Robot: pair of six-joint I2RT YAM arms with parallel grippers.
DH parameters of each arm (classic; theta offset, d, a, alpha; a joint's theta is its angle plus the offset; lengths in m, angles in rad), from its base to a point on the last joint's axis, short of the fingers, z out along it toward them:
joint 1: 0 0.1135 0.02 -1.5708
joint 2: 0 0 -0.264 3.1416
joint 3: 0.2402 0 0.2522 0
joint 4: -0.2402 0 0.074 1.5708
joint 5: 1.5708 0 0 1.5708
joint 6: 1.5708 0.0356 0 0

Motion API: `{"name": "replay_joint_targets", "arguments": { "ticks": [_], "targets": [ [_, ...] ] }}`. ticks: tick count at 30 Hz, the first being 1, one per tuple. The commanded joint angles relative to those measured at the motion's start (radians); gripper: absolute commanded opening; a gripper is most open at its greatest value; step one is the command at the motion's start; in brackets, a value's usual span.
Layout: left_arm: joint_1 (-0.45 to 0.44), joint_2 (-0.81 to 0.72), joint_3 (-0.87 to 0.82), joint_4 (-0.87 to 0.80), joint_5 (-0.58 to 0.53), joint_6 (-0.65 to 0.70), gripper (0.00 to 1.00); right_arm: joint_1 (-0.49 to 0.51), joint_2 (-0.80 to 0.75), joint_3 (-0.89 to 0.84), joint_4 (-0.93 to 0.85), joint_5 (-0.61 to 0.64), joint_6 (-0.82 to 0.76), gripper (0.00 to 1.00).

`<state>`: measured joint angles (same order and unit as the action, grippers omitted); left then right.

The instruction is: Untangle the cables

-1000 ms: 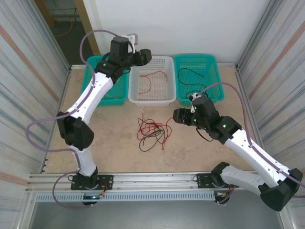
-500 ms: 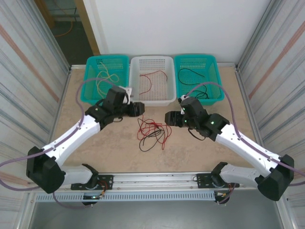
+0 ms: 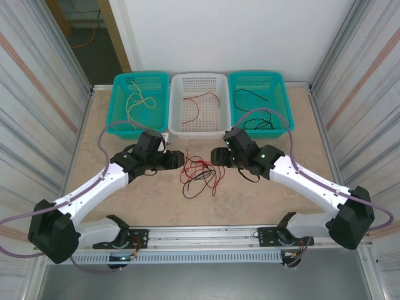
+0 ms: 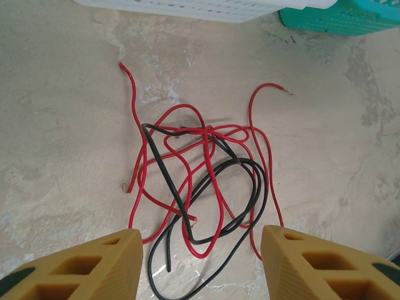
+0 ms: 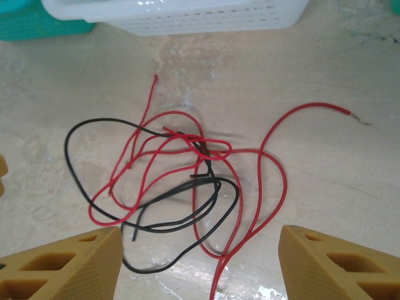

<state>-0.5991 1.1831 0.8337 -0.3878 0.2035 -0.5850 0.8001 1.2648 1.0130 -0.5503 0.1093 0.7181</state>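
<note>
My right gripper is above the red cable's near parts, which lie toward my base, clear of the black cable's loops. It should move back and down onto them next.
A tangle of red and black cables (image 3: 200, 172) lies on the table's middle, its knot (image 4: 209, 131) (image 5: 206, 148) where red loops cross a black wire. My left gripper (image 3: 179, 160) sits low at the tangle's left edge and points right at it. It is open (image 4: 200, 242) with nothing between its fingers, and the wires lie on the table beyond its tips. From the right, my right gripper (image 3: 216, 156) faces the tangle, also open (image 5: 200, 240) and holding nothing.
Three baskets line the far edge. The left teal basket (image 3: 140, 75) holds a yellow cable (image 3: 139, 100). A red cable (image 3: 197, 105) lies in the white basket (image 3: 199, 75), and black cables (image 3: 253, 97) in the right teal basket (image 3: 256, 73). Metal walls flank both sides.
My left arm has swung down from the baskets to the tangle's left side, its jaws narrowing somewhat. The right gripper has moved left and down, closer to the tangle.
</note>
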Motion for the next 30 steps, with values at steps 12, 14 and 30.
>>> {"name": "replay_joint_targets", "arguments": {
  "ticks": [12,14,30],
  "targets": [
    [-0.038,0.006,0.029,-0.001,-0.016,-0.007,0.52,0.102,0.128,-0.135,0.061,-0.068,0.26,0.49],
    [-0.038,0.0,0.046,-0.016,-0.022,0.005,0.52,0.121,0.17,-0.126,0.066,-0.061,0.262,0.48],
    [-0.039,-0.082,0.102,-0.066,-0.051,0.029,0.52,0.112,0.295,-0.082,0.054,-0.048,0.253,0.27]
  ]
}}
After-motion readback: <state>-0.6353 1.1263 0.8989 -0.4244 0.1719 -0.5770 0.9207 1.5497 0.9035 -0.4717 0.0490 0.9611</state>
